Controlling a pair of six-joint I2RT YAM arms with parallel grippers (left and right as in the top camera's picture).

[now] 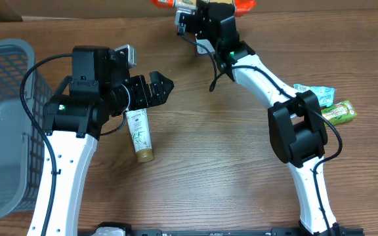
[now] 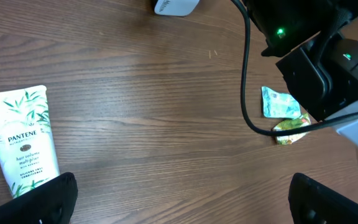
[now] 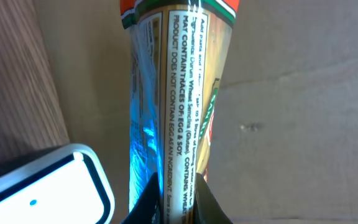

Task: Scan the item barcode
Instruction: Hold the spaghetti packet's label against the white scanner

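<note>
I will next swing my right gripper back and to its right in the overhead view, over the teal sachet (image 1: pixel 317 95), and let go of the printed packet (image 1: pixel 245 5).
My right gripper (image 1: pixel 207 8) is at the far edge of the table, shut on an orange and white printed packet (image 3: pixel 179 81). Its fingers pinch the packet around its middle, and the ingredients text faces the right wrist camera. Orange ends of the packet (image 1: pixel 245 5) stick out past the gripper in the overhead view. A white scanner (image 3: pixel 42 186) with a small blue light sits just left of the packet, and a blue sheen lies on the packet's left side. No barcode shows. My left gripper (image 1: pixel 161 88) hangs open over bare wood (image 2: pixel 182 190), holding nothing.
A white Pantene tube (image 1: pixel 138 134) lies on the table just under my left arm (image 2: pixel 23 143). A grey mesh basket (image 1: pixel 5 124) stands at the left edge. A teal sachet (image 1: pixel 315 92) and a green packet (image 1: pixel 338 113) lie at the right.
</note>
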